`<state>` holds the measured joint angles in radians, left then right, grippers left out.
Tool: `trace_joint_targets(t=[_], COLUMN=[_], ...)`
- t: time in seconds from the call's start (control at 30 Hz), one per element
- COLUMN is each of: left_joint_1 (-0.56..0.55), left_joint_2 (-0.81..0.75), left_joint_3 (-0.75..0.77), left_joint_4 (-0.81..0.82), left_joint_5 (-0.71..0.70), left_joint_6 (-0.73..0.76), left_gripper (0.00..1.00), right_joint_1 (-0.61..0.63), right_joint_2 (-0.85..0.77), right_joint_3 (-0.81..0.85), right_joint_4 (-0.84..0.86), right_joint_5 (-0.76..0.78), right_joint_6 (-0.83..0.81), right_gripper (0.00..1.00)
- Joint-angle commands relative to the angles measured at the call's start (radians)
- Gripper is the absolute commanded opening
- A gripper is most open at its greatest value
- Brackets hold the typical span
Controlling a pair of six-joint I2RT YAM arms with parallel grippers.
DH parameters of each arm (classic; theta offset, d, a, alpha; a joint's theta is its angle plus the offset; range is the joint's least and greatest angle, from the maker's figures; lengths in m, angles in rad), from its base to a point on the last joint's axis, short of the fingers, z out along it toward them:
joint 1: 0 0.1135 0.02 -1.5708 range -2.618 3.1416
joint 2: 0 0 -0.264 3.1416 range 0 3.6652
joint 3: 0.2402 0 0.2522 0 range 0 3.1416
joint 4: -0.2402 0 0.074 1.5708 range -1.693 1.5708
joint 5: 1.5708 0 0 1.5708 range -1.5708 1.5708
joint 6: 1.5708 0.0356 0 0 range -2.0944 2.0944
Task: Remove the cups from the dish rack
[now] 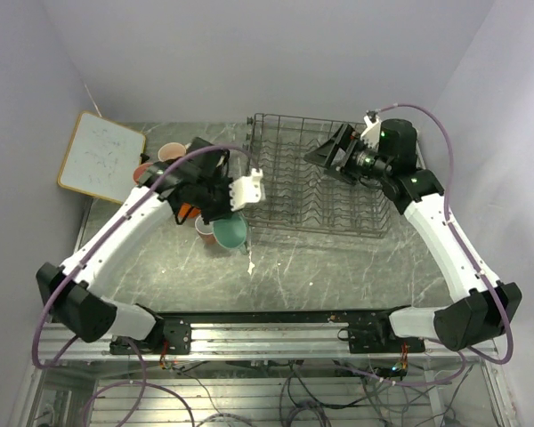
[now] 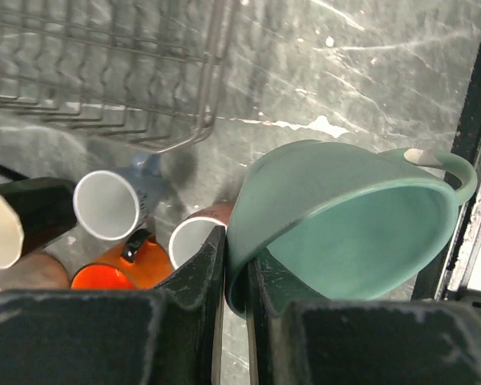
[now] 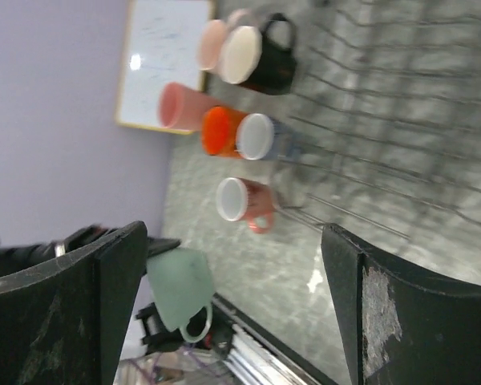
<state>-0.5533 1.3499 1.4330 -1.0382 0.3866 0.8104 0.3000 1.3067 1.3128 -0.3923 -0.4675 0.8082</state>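
Observation:
The robot's left gripper has to go down next, back toward the metal bar, and let go of the mint green cup on the table by the white mark (image 1: 246,269) (image 2: 341,132), because it's clear of cups there.
My left gripper (image 2: 236,321) is shut on the rim of the mint green cup (image 2: 345,233) and holds it tilted above the table, left of the dish rack (image 1: 320,182). In the top view, the cup (image 1: 231,233) hangs by the rack's near left corner. Beside it stand the salmon cup (image 2: 194,239), orange cup (image 2: 112,274), grey-blue cup (image 2: 108,204) and black cup (image 2: 32,210). My right gripper (image 1: 325,158) is open and empty over the rack. Its view shows the pink tumbler (image 3: 184,106) and pale pink cup (image 3: 212,44). No clear glass shows. No cup shows in the rack.
A white board with a wood frame (image 1: 101,156) lies at the far left, behind the cluster of cups. The table's near edge has a metal rail (image 1: 276,325) with both arm bases. Walls close in on the left, right and back.

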Motion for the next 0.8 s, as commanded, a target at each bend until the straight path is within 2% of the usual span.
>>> trace_joint_targets(t=[0.0,0.13,0.3,0.77], left_joint_1=[-0.129,-0.216,-0.257,-0.29], left_joint_2=[0.04,0.133,0.23,0.341], left_joint_3=[-0.013,-0.066,-0.118,-0.201], left_joint_4=[-0.025,0.017,0.085,0.197], left_joint_5=[-0.116,-0.224,-0.311,-0.28], left_joint_6=[-0.048,-0.071,-0.101,-0.103], left_gripper=[0.07,0.07,0.07,0.07], right_joint_1=[-0.042,-0.061,-0.07,-0.085], right_joint_2=[-0.006,0.004,-0.001,0.004], right_joint_3=[0.021,0.023,0.01,-0.011], right_joint_4=[-0.223,-0.24,-0.242,-0.231], right_joint_5=[0.175,0.241,0.27,0.285], right_joint_6=[-0.129,-0.139,-0.145,-0.165], right_gripper=[0.89,0.89,0.89,0.89])
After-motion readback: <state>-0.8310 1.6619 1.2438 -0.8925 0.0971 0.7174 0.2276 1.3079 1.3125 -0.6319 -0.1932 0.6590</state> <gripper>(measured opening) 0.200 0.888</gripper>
